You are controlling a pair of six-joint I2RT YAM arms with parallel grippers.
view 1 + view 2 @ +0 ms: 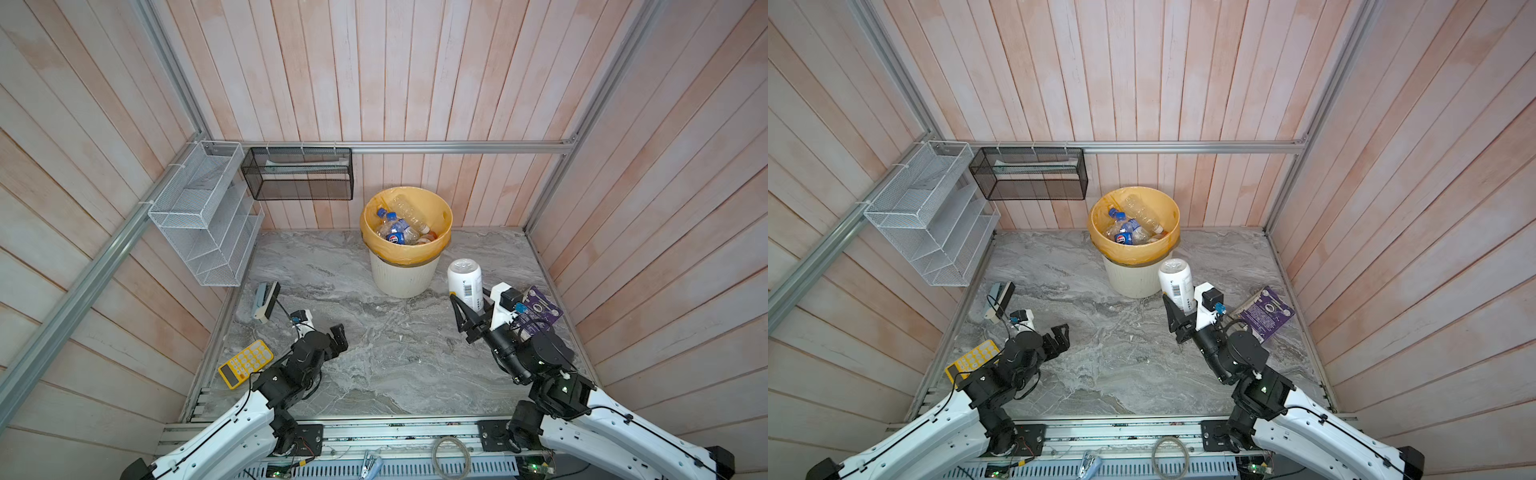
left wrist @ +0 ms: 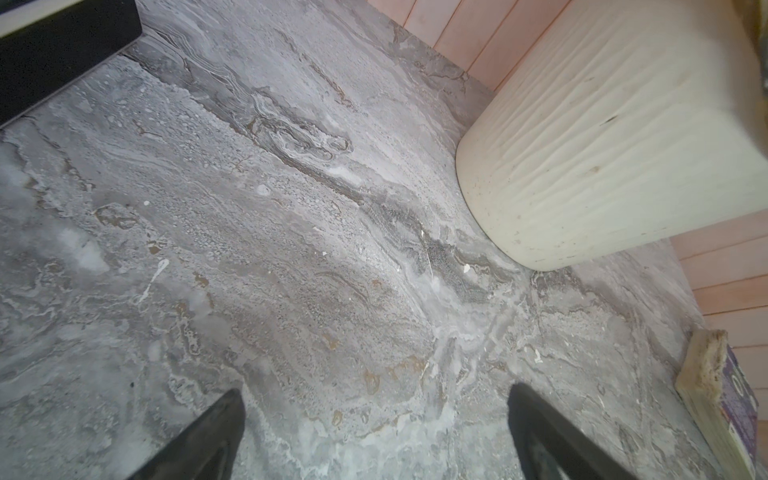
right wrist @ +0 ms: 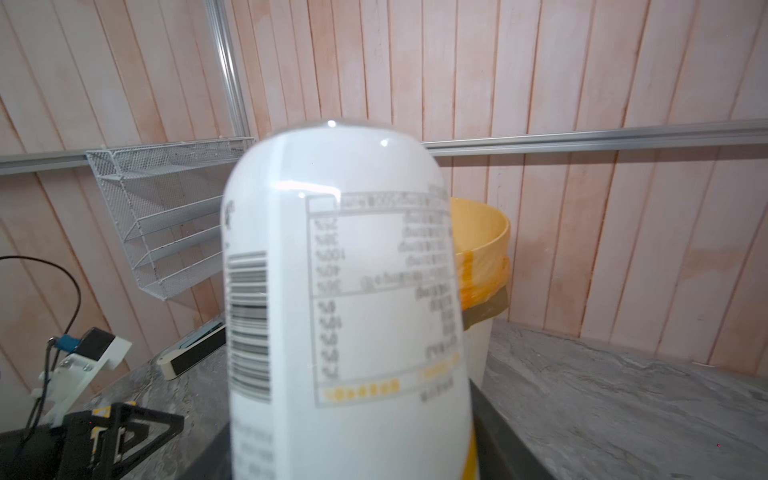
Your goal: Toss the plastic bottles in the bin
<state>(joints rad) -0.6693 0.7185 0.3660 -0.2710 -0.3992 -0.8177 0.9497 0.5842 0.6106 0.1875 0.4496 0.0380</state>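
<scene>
The right gripper lifts the white opaque bottle (image 1: 464, 282) up and outward over the liner's rim next and releases it, as the bin's opening (image 1: 422, 216) lies outward of the gripper.
The bin (image 1: 405, 278) (image 1: 1127, 278) is a cream ribbed wastebasket with a yellow-orange liner, standing at the back centre of the table. Several clear plastic bottles (image 1: 403, 226) (image 1: 1133, 228) with blue caps lie inside it. My right gripper (image 1: 471, 305) (image 1: 1183, 307) (image 3: 353, 449) is shut on a white opaque bottle (image 1: 464, 282) (image 1: 1175, 282) (image 3: 345, 291) with a barcode label. It holds the bottle raised, base up, just right of the bin (image 3: 486, 237). My left gripper (image 1: 338, 336) (image 1: 1061, 334) (image 2: 376, 399) is open over bare marble, left of the bin (image 2: 602, 158).
A yellow calculator (image 1: 246, 362) (image 1: 973, 359) lies at the front left. A black-and-white block (image 1: 266, 301) stands behind it. A purple book (image 1: 540, 311) (image 1: 1264, 311) (image 2: 731, 399) lies by the right wall. A white wire rack (image 1: 203, 220) and a black mesh basket (image 1: 299, 172) hang on the walls.
</scene>
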